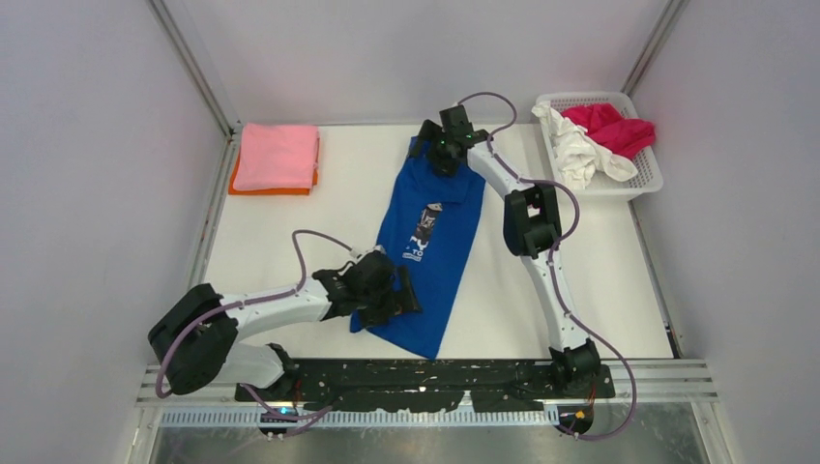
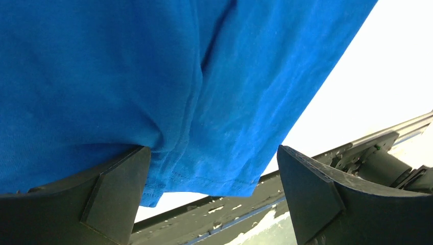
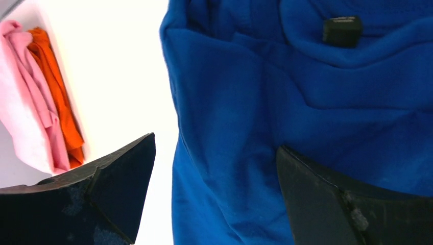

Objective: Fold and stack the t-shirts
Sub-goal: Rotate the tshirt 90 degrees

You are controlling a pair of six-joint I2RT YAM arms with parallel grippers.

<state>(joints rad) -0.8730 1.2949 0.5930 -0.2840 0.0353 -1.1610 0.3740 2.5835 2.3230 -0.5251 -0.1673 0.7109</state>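
Observation:
Next, my left gripper lifts, shifts left in the top view and lowers onto the blue t-shirt's near corner (image 1: 356, 325), because its fingers stand past that corner.
The royal-blue t-shirt (image 1: 435, 227) lies lengthwise in the middle of the table, its dark graphic facing up. My left gripper (image 1: 404, 293) stands open at the shirt's near left edge. In the left wrist view the hem of the blue t-shirt (image 2: 153, 76) lies between the spread fingers of the left gripper (image 2: 214, 178). My right gripper (image 1: 440, 147) is open over the shirt's far end. The right wrist view shows its fingers spread wide, the right gripper (image 3: 217, 184) straddling the left edge of the blue cloth (image 3: 306, 102) near the black neck label (image 3: 342, 30). A pink t-shirt (image 1: 276, 155) lies folded on an orange one (image 1: 271, 190).
The white mesh basket (image 1: 646, 174) at the back right holds a white t-shirt (image 1: 575, 147) and a crimson one (image 1: 614, 128). The pink and orange stack (image 3: 35, 107) shows at the left of the right wrist view. Walls enclose the table on three sides.

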